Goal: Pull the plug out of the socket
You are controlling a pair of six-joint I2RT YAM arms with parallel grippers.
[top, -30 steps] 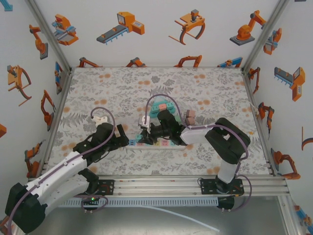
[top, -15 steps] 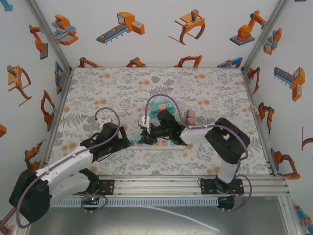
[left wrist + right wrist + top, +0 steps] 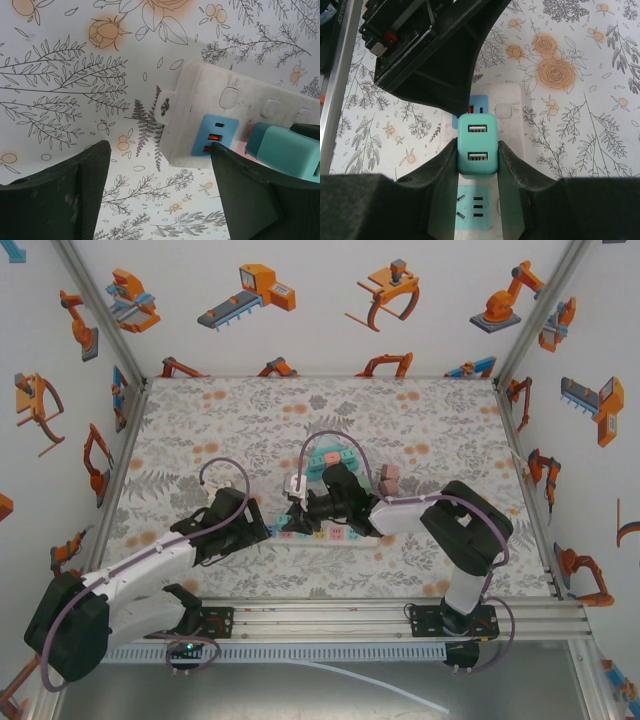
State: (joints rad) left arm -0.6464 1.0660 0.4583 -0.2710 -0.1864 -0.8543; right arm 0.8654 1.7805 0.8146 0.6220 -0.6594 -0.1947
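I need to take the pulled-out plug with my right gripper, carry it past the power strip's far edge, lower it and release it, as the mat is there near the pinkish block.
A teal two-port USB plug (image 3: pixel 477 145) is held, pulled out, just above a white power strip (image 3: pixel 507 97) that lies on the flowered mat. My right gripper (image 3: pixel 477 152) is shut on the plug, its dark fingers (image 3: pixel 444 167) pressing both sides. In the left wrist view the same strip (image 3: pixel 200 107) shows its blue USB end (image 3: pixel 216 135), with the plug (image 3: pixel 285 150) at the right edge. My left gripper (image 3: pixel 160 195) is open at that end of the strip; its right finger (image 3: pixel 240 195) lies against the strip's corner. From above, the left gripper (image 3: pixel 255 530) and right gripper (image 3: pixel 300 508) meet over the strip (image 3: pixel 325 533).
A teal block (image 3: pixel 335 456) and a small pinkish block (image 3: pixel 388 478) sit just behind the right arm. An empty teal socket face (image 3: pixel 476 206) lies on the strip below the plug. Open mat stretches to the far left and far right.
My left arm has swung right and forward, bringing its gripper up to the strip's left end. The right gripper has stayed on the plug.
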